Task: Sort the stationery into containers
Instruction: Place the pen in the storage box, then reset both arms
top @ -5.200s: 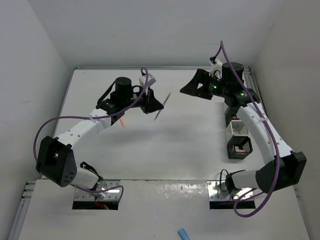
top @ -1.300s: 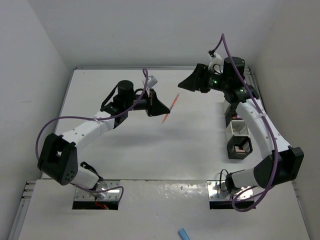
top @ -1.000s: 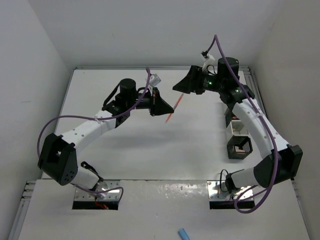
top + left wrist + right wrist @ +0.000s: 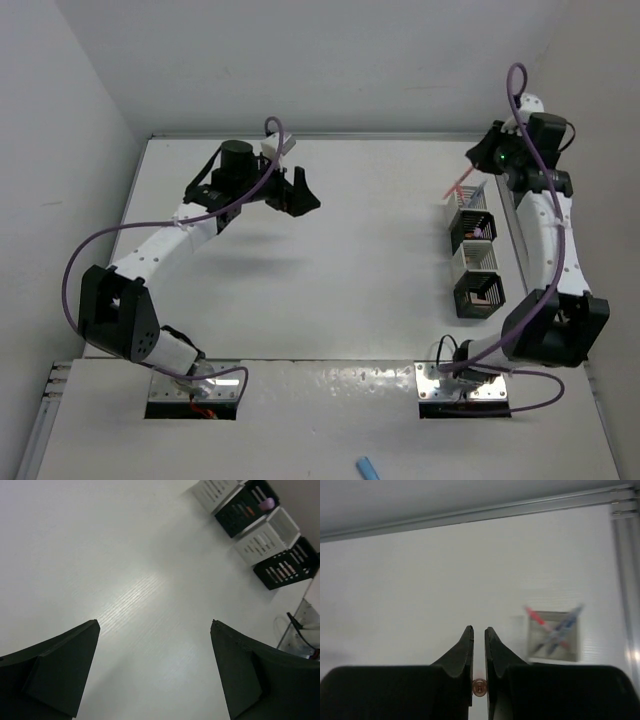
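Next, my right gripper will shift toward the right in the top view to release the pen into the far white container, because the pen's tip overhangs the container's rim.
My right gripper (image 4: 478,166) is shut on a thin pink-red pen (image 4: 461,186), held in the air over the far end of the container row. In the right wrist view the pen (image 4: 479,686) shows end-on between the closed fingers (image 4: 466,647), and below lies a white container (image 4: 553,635) holding a red and a blue pen. Four containers stand in a row: white (image 4: 469,197), black (image 4: 475,226), white (image 4: 478,258) and black (image 4: 480,296). My left gripper (image 4: 305,196) hangs open and empty over bare table (image 4: 154,622).
In the left wrist view the container row sits at the upper right; the second box, a black container (image 4: 243,511), holds a purple item (image 4: 266,503). A rail runs along the table's right edge (image 4: 512,215). Walls close in on three sides.
The pen has passed from my left gripper to my right. The left opened and drew back left; the right shut on the pen and swung right, over the containers.
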Tool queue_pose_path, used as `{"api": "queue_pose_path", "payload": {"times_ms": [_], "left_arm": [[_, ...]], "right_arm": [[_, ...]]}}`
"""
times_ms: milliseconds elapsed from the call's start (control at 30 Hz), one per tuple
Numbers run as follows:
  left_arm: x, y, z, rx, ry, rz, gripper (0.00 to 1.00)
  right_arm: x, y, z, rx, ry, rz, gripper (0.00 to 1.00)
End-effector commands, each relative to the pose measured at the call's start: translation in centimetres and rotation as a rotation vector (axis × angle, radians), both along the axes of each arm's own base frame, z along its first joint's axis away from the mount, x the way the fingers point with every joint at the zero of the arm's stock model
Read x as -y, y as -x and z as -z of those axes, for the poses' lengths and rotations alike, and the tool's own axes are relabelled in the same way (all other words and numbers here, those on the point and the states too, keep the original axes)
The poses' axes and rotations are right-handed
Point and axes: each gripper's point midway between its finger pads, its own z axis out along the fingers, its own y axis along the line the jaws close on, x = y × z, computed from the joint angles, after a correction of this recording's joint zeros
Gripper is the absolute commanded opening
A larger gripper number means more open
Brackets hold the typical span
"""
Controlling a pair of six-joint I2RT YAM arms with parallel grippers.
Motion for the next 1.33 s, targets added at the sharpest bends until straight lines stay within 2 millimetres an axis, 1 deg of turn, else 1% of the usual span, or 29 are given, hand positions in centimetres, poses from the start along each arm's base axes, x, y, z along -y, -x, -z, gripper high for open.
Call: {"api": "queue_pose_path", "payload": {"times_ms": [0, 67, 100, 167, 200, 267, 300, 433, 500, 533, 567, 600, 667, 700, 733, 800, 833, 900, 933, 967, 1000, 1033, 1067, 1100, 1133, 1167, 1200, 1267, 1300], "left_arm": [[-1.6, -0.2, -0.6, 0.059, -0.065, -0.038, 1.00], [-2.1, -0.4, 0.2, 0.040, -0.088, -0.062, 1.00], [-2.5, -0.6, 0.5, 0.031, -0.096, -0.076, 1.00], [-2.9, -1.0, 1.0, 0.023, -0.115, -0.098, 1.00], [-3.0, -1.0, 1.1, 0.020, -0.124, -0.100, 1.00], [-3.4, -1.2, 1.4, 0.011, -0.139, -0.112, 1.00], [-3.7, -1.3, 1.5, 0.010, -0.144, -0.116, 1.00], [-4.3, -1.5, 1.9, 0.013, -0.159, -0.128, 1.00], [-4.6, -1.7, 2.0, 0.018, -0.159, -0.139, 1.00], [-4.7, -1.7, 2.3, 0.013, -0.163, -0.142, 1.00], [-4.9, -1.8, 2.4, 0.013, -0.170, -0.144, 1.00], [-5.1, -2.0, 2.9, -0.002, -0.184, -0.155, 1.00], [-5.6, -2.3, 3.1, -0.016, -0.196, -0.167, 1.00], [-6.0, -2.5, 3.9, -0.050, -0.217, -0.185, 1.00], [-6.5, -3.0, 3.4, -0.050, -0.220, -0.205, 1.00], [-7.2, -3.2, 4.0, -0.094, -0.233, -0.214, 1.00], [-8.2, -3.8, 3.7, -0.098, -0.222, -0.238, 1.00], [-8.7, -4.0, 2.9, -0.103, -0.176, -0.246, 1.00], [-9.8, -4.4, 2.6, -0.100, -0.160, -0.271, 1.00], [-10.2, -4.5, 2.1, -0.093, -0.142, -0.287, 1.00], [-11.2, -4.9, 1.8, -0.089, -0.136, -0.313, 1.00], [-11.8, -5.1, 1.7, -0.089, -0.132, -0.331, 1.00], [-12.9, -5.4, 1.3, -0.083, -0.129, -0.361, 1.00], [-13.3, -5.4, 1.3, -0.084, -0.127, -0.373, 1.00], [-13.8, -5.6, 1.0, -0.086, -0.119, -0.394, 1.00], [-14.1, -5.4, 1.4, -0.111, -0.123, -0.406, 1.00], [-14.7, -5.6, 1.3, -0.117, -0.124, -0.421, 1.00], [-15.1, -5.1, 1.1, -0.122, -0.129, -0.424, 1.00], [-15.6, -5.1, 1.3, -0.121, -0.135, -0.433, 1.00]], "right_arm": [[6.2, -2.2, -1.5, 0.056, 0.208, 0.125, 0.00], [8.5, -2.8, -1.6, 0.068, 0.230, 0.183, 0.00], [9.1, -3.2, -0.9, 0.055, 0.231, 0.195, 0.00], [10.3, -3.7, -0.8, 0.061, 0.248, 0.220, 0.00], [10.8, -4.2, 0.3, 0.037, 0.251, 0.225, 0.00], [11.2, -4.7, 0.8, 0.022, 0.251, 0.237, 0.00], [11.5, -5.0, 1.9, -0.002, 0.248, 0.239, 0.00], [11.5, -5.2, 4.7, -0.070, 0.236, 0.230, 0.00], [10.9, -5.5, 5.9, -0.086, 0.209, 0.195, 0.15], [10.7, -5.4, 6.4, -0.099, 0.199, 0.190, 0.26], [10.6, -5.4, 6.7, -0.107, 0.188, 0.187, 0.49], [10.2, -5.5, 6.8, -0.112, 0.166, 0.181, 0.59], [9.8, -5.4, 6.8, -0.118, 0.157, 0.178, 0.71], [9.9, -5.4, 6.3, -0.110, 0.150, 0.186, 0.80], [9.7, -5.3, 5.1, -0.091, 0.150, 0.181, 0.81], [9.1, -5.0, 3.4, -0.066, 0.144, 0.166, 0.83], [8.3, -4.4, 1.3, -0.034, 0.135, 0.141, 0.83], [6.0, -3.4, -0.8, -0.011, 0.101, 0.080, 0.84], [3.5, -1.8, -2.3, -0.007, 0.058, -0.007, 0.84], [0.5, -0.9, -2.9, -0.013, 0.035, -0.084, 0.84], [-1.7, 0.6, -2.2, -0.069, 0.011, -0.135, 0.84], [-5.4, 2.0, -2.8, -0.069, 0.006, -0.226, 0.85], [-6.9, 3.3, -1.5, -0.113, -0.001, -0.260, 0.86], [-8.3, 4.1, -1.1, -0.123, -0.002, -0.292, 0.87], [-10.8, 5.4, -1.3, -0.110, 0.004, -0.356, 0.88], [-11.5, 5.9, -0.8, -0.120, 0.003, -0.372, 0.88], [-12.5, 6.4, 0.1, -0.140, 0.007, -0.397, 0.89], [-13.0, 6.4, 0.6, -0.152, 0.022, -0.406, 0.89], [-13.0, 6.1, 0.1, -0.139, 0.025, -0.403, 0.90]]}}
